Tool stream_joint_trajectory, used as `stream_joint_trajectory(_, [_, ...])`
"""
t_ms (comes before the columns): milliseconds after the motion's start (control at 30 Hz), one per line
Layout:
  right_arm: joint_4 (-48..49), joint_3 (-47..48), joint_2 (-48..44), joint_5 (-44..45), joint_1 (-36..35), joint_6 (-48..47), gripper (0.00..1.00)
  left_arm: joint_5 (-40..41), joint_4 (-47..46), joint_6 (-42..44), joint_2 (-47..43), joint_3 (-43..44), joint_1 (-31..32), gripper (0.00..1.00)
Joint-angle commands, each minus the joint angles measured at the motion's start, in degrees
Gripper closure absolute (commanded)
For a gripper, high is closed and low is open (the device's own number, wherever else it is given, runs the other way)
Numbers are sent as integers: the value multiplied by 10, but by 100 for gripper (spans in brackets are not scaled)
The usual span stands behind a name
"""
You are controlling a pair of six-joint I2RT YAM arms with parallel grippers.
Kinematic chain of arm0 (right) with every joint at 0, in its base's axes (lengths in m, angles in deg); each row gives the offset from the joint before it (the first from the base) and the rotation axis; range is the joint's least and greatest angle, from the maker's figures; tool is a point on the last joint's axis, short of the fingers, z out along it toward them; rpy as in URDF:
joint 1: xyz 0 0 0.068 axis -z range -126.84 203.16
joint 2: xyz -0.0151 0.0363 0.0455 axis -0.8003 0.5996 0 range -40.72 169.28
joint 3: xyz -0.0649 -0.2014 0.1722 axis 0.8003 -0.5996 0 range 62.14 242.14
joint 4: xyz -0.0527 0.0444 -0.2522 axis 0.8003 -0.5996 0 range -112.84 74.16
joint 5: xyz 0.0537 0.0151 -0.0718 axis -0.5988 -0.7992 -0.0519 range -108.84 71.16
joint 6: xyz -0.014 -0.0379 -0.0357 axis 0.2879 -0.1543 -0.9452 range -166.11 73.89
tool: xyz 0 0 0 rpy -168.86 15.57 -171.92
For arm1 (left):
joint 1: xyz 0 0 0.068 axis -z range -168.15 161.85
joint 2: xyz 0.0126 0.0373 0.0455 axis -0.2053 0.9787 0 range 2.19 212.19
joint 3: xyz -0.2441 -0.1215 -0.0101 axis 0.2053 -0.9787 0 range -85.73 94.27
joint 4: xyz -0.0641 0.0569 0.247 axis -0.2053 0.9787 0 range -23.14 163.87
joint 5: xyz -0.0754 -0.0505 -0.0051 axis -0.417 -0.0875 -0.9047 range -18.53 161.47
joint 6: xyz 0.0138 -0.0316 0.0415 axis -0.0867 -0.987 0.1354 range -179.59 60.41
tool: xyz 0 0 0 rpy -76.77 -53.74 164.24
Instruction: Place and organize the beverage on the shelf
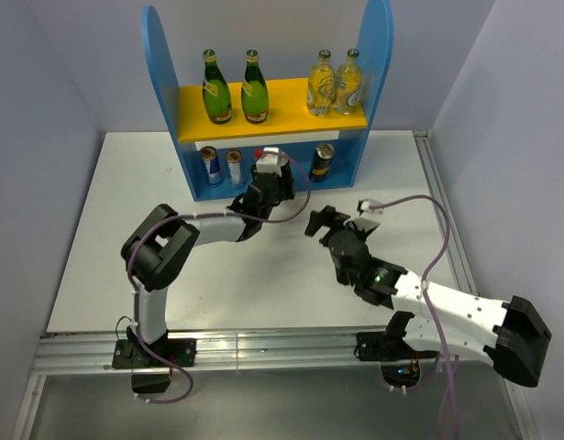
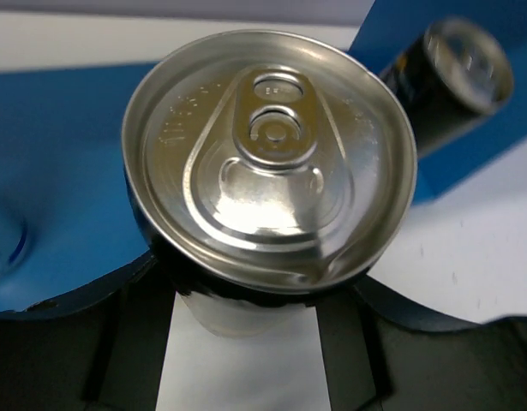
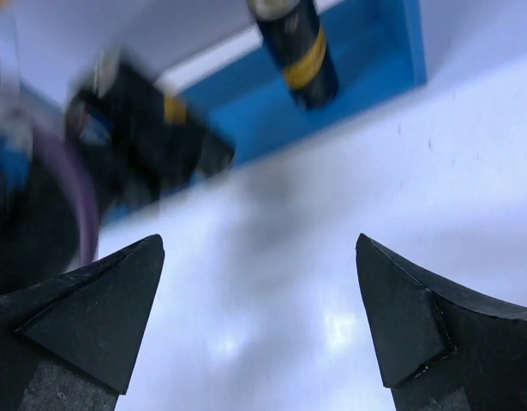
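Observation:
I will next use my left gripper to carry its can outward into the lower level of the shelf, toward the standing black-gold can, because the shelf's blue board is free beside that matching can.
The blue shelf (image 1: 162,55) stands at the back of the table. Two green bottles (image 1: 216,88) stand on the left of its yellow board (image 1: 282,95). Two silver-blue cans (image 1: 210,165) stand at the left of the lower tier, and a dark black-gold can (image 1: 322,162) at its right. My left gripper (image 1: 268,179) is at the front of the lower tier, shut on a second dark can (image 2: 267,163), which is upright with its silver top towards the wrist camera; its fingers (image 2: 130,334) grip both sides. My right gripper (image 1: 316,223) is open and empty over the table, short of the shelf.
Two clear bottles of yellow drink (image 1: 335,84) stand on the right of the yellow board. In the right wrist view the standing dark can (image 3: 297,51) is ahead, with the left arm's gripper (image 3: 134,137) to its left. Grey walls enclose the white table (image 1: 116,229).

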State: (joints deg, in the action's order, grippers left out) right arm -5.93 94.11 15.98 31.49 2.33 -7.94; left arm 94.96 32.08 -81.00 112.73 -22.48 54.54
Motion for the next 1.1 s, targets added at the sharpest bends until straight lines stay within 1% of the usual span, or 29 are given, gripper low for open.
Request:
stream_joint_trajectory(0, [-93, -36, -44, 51, -64, 63, 0, -32, -13, 22, 27, 107, -12, 100])
stream_joint_trajectory(33, [-136, -40, -67, 55, -79, 92, 0, -33, -7, 22, 46, 123, -16, 100])
stream_joint_trajectory(100, [-157, -50, -91, 53, -106, 102, 0, -38, 8, 24, 65, 170, -20, 100])
stream_joint_trajectory(200, [-191, -70, -139, 55, -129, 120, 0, -48, 37, 25, 108, 238, -27, 100])
stream_joint_trajectory(233, [-214, -73, -163, 58, -132, 126, 0, -48, 42, 26, 131, 255, -28, 100])
stream_joint_trajectory(267, [-222, -75, -176, 57, -135, 128, 0, -49, 48, 28, 143, 287, -28, 100])
stream_joint_trajectory(367, [-254, -84, -225, 53, -143, 138, 0, -50, 72, 28, 187, 348, -28, 100])
stream_joint_trajectory(500, [-285, -100, -275, 55, -151, 145, 0, -42, 93, 29, 235, 410, -28, 100])
stream_joint_trajectory(567, [-298, -105, -296, 52, -152, 146, 0, -29, 96, 30, 252, 427, -28, 100])
stream_joint_trajectory(667, [-307, -110, -317, 48, -152, 146, 0, -5, 83, 36, 256, 423, -28, 100])
stream_joint_trajectory(767, [-307, -115, -325, 45, -153, 145, 0, 2, 75, 40, 252, 418, -28, 100])
stream_joint_trajectory(933, [-298, -122, -322, 45, -154, 147, 0, -18, 87, 33, 266, 437, -29, 100])
stream_joint_trajectory(1033, [-298, -124, -316, 47, -154, 152, 0, -33, 81, 18, 267, 431, -27, 99])
stream_joint_trajectory(1067, [-298, -124, -315, 47, -154, 152, 0, -33, 77, 17, 267, 428, -27, 91])
